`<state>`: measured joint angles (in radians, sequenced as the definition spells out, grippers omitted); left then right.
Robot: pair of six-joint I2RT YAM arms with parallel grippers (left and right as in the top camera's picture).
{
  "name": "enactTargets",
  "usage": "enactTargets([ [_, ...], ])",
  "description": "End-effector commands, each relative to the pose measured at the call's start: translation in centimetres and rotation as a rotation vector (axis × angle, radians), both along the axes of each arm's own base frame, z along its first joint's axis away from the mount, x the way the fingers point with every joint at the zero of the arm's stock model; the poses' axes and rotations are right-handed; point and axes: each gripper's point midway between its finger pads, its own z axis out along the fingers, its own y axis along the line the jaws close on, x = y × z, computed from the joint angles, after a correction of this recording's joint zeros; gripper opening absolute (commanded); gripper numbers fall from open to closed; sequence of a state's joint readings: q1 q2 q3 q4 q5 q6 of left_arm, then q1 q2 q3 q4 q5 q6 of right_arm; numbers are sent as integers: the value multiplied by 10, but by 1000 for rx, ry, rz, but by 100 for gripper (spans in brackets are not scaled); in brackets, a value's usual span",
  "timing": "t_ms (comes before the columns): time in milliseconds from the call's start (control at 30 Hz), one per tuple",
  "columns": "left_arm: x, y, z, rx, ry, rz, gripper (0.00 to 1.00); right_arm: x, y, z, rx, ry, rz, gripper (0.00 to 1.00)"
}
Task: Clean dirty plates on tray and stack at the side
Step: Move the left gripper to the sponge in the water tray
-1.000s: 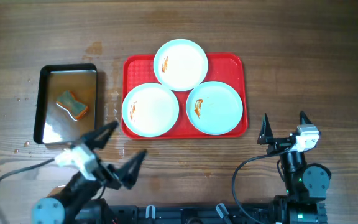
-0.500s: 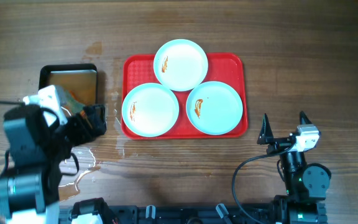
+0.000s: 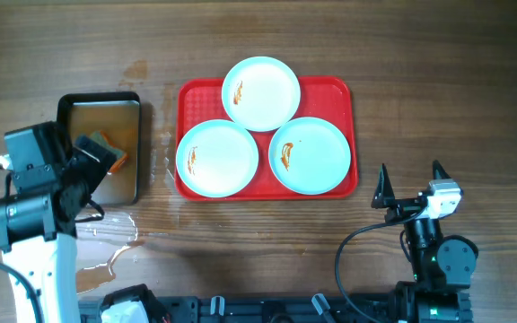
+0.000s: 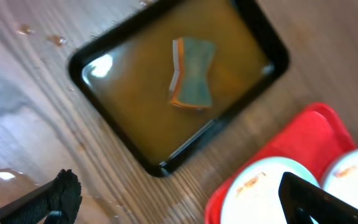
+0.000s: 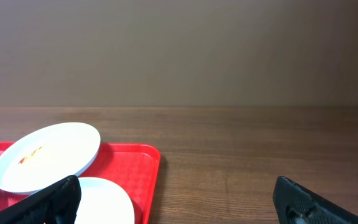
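Note:
The sponge is in the water below my left gripper's fingers. My left gripper will next move outward and down into the black pan, onto the sponge's green side [image 4: 196,70].
Three pale plates lie on the red tray [image 3: 337,97]: one at the back [image 3: 260,92], one front left [image 3: 217,158], one front right [image 3: 310,154]. Each has an orange-red smear. My left gripper [image 3: 97,166] is open and empty, hovering over the black pan's near edge, left of the tray. Its wrist view shows its jaws [image 4: 185,199], the tray [image 4: 303,140] and two of the plates [image 4: 260,193] [image 4: 356,177]. My right gripper [image 3: 411,184] is open and empty, right of the tray's front corner. Its wrist view shows its jaws [image 5: 179,205], the tray [image 5: 143,165] and two of the plates [image 5: 45,155] [image 5: 107,199].
A black metal pan [image 3: 129,175] holding brownish water stands left of the tray, and it also shows in the left wrist view [image 4: 104,99]. A green and orange sponge [image 4: 191,81] lies in it. Spilled water [image 3: 106,240] wets the table in front of the pan.
My left arm has swung from the table's front edge up and left, and its gripper now sits over the pan. The right arm, plates and tray have not moved.

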<state>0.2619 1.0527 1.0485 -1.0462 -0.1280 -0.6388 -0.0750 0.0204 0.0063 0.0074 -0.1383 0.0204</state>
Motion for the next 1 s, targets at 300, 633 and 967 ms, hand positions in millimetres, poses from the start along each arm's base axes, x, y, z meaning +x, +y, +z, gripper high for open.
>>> enactTargets([
  [300, 52, 37, -54, 2, 88, 152, 100, 0, 1, 1, -14, -6, 11, 100],
  [633, 80, 49, -98, -21, 224, 66, 100, 0, 1, 1, -14, -6, 11, 100],
  [967, 127, 44, -159, -136, 173, 21, 74, 0, 1, 1, -14, -6, 11, 100],
])
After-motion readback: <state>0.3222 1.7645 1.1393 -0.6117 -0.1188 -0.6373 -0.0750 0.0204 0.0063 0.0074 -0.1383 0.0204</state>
